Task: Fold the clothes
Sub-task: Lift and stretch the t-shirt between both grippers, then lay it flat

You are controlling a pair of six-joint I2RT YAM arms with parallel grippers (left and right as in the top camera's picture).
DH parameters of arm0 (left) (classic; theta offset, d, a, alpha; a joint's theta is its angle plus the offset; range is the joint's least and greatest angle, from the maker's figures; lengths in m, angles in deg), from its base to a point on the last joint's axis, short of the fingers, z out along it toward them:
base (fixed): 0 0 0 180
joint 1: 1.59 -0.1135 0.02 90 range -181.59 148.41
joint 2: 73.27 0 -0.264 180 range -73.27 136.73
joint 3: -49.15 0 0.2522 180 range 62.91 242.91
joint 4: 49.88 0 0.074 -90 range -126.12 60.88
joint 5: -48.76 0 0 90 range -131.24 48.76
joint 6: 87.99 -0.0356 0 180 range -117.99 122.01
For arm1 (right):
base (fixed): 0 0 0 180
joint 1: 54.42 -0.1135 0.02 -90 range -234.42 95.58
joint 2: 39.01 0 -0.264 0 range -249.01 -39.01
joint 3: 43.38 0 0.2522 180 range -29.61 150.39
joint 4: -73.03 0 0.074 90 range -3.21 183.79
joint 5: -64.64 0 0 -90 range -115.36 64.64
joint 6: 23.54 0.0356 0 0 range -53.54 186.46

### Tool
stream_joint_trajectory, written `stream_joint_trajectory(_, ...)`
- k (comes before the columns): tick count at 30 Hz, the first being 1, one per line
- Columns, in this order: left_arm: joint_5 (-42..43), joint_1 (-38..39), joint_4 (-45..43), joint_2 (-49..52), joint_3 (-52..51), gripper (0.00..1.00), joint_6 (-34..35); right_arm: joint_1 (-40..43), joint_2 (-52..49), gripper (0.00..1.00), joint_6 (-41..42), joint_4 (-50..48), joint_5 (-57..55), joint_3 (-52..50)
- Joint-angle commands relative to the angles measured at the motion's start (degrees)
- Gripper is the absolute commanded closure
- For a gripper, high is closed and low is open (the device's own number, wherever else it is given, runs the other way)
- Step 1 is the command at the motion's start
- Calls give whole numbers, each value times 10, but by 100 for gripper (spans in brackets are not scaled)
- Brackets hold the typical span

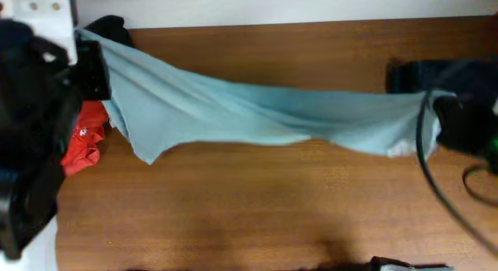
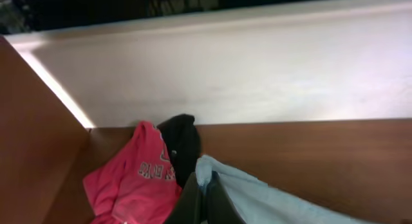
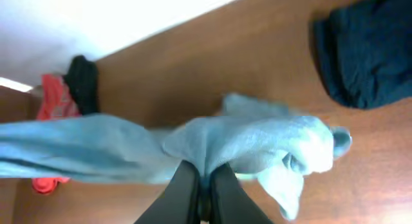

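Note:
The pale grey-blue shirt is still hanging in the air. My right gripper will next lower outward toward the white wall, closer to my left gripper, onto empty table (image 1: 342, 72) (image 3: 261, 56).
A pale grey-blue T-shirt (image 1: 257, 107) hangs stretched across the table between both arms, sagging in the middle. My left gripper (image 2: 205, 185) is shut on the shirt's edge (image 2: 212, 169) at the far left, near a red tee with white lettering (image 2: 135, 176) and a black garment (image 2: 183, 143). My right gripper (image 3: 204, 176) is shut on a bunched fold of the same shirt (image 3: 257, 143) at the right. In the overhead view the left gripper (image 1: 97, 68) and right gripper (image 1: 447, 115) hold opposite ends.
The red tee (image 1: 84, 139) and black garment (image 1: 109, 27) lie at the table's left back corner. A navy garment (image 3: 367, 50) lies at the right back. A white wall (image 2: 257, 63) borders the table's far edge. A black cable (image 1: 428, 162) loops by the right arm.

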Motion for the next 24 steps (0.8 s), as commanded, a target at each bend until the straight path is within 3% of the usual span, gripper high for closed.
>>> stream_joint_trajectory(1, 9, 0, 1, -39, 9, 99, 9, 2, 52, 95, -5, -10, 3, 9)
stream_joint_trajectory(12, 8, -1, 13, -40, 7, 99, 9, 2, 50, 92, -4, -12, -12, 9)
stream_joint_trajectory(24, -38, -3, 28, 132, 7, 99, 52, 1, -172, 95, -16, -8, -10, 8)
